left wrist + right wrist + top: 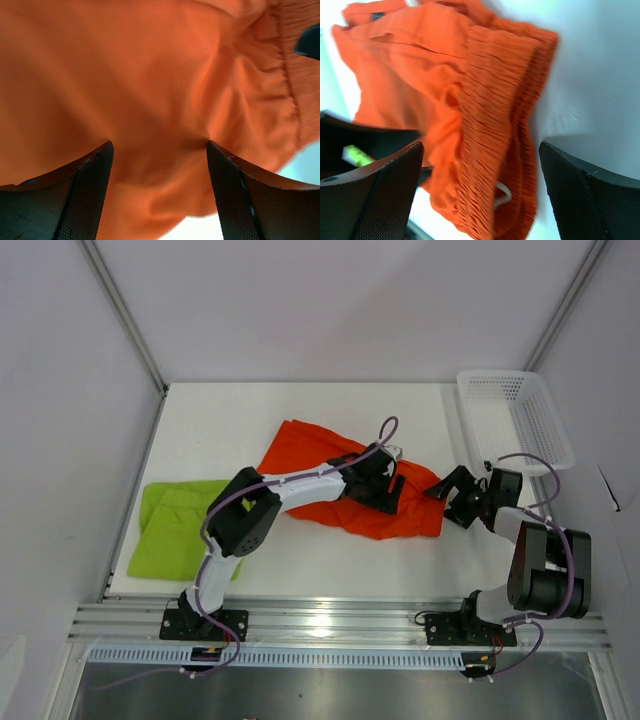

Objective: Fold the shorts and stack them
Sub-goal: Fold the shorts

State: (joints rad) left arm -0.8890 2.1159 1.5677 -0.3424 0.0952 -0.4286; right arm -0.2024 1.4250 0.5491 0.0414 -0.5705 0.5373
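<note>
The robot's right gripper needs to move down and ease to the left in the top view onto the gathered waistband (495,100), since that lies below its open fingers.
The orange-red shorts (330,475) lie crumpled in the middle of the white table, with their gathered waistband (495,100) at the right end. My left gripper (385,492) is down on their right half. In the left wrist view it (159,145) is open, its fingers wide apart with a soft fold of orange cloth (150,75) between them. My right gripper (448,498) hovers at the right edge of the shorts. It (481,150) is open, and the waistband lies below the gap without touching either finger. The lime green shorts (175,525) lie flat at the front left.
A white mesh basket (515,415) stands at the back right corner of the table (250,410). An aluminium rail (330,620) runs along the near edge, with both arm bases on it. Grey walls close in the left, right and back.
</note>
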